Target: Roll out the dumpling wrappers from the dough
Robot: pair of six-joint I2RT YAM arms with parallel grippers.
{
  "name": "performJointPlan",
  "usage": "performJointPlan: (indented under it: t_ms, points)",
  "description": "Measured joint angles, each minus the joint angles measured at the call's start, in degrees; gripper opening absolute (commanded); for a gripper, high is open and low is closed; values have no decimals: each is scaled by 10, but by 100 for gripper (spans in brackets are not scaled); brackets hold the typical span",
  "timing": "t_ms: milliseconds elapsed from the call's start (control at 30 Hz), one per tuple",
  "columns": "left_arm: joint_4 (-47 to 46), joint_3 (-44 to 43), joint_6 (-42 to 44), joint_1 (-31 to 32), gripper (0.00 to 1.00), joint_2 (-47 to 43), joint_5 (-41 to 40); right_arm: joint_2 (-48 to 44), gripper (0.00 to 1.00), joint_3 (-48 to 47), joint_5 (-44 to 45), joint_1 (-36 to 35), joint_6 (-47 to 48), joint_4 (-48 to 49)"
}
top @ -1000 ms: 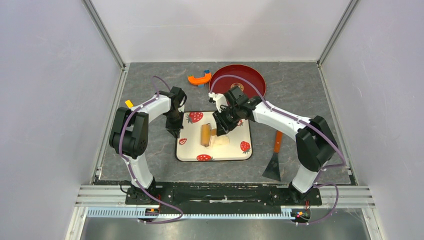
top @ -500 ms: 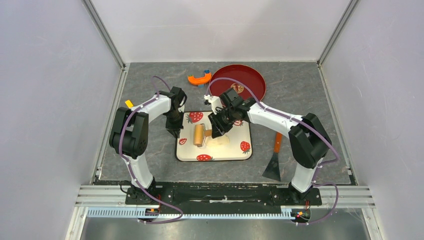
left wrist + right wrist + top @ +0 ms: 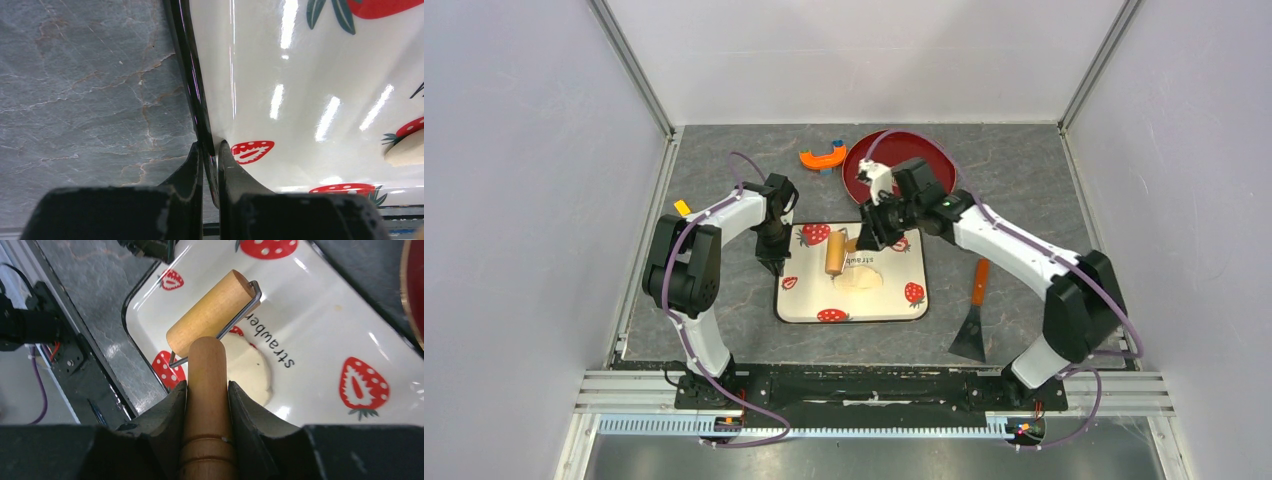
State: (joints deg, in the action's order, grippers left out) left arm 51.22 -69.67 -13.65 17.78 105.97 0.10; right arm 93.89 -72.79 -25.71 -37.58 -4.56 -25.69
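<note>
Clear tabletop lies to my right gripper's right in the top view, so it will lift the roller next, lower it beside the red plate and release it.
A white tray printed with strawberries lies mid-table. On it the dough is pressed into a pale, roughly round sheet, a dumpling wrapper. The wooden roller is held above the tray at the sheet's left edge, and its cylinder is just beyond the sheet. My right gripper is shut on the roller's wooden handle. My left gripper is shut on the tray's dark left rim, one finger on each side. The dough's edge peeks in at the right of the left wrist view.
A red round plate sits behind the tray, partly under my right arm. An orange curved tool lies left of it. A scraper with an orange handle lies right of the tray. A small yellow piece is near the left wall.
The right gripper drew the roller a little left, then lifted it off the tray. The roller now is higher up. The left gripper has not moved.
</note>
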Motion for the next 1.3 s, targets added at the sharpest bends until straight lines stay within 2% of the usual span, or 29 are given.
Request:
performJointPlan:
  t_ms: [167, 367, 767, 967, 1300]
  points:
    - [-1, 1, 0, 0, 2, -2, 0, -68, 0, 55, -19, 61, -29, 45]
    - [-3, 2, 0, 1, 2, -3, 5, -115, 0, 129, -42, 170, -59, 73]
    - [-9, 6, 0, 23, 2, -3, 49, -166, 0, 163, -72, 381, -97, 106]
    - [-9, 6, 0, 23, 2, -3, 50, -158, 0, 163, -77, 420, -129, 134]
    - [-9, 6, 0, 23, 2, -3, 50, -96, 0, 118, -53, 464, -128, 126]
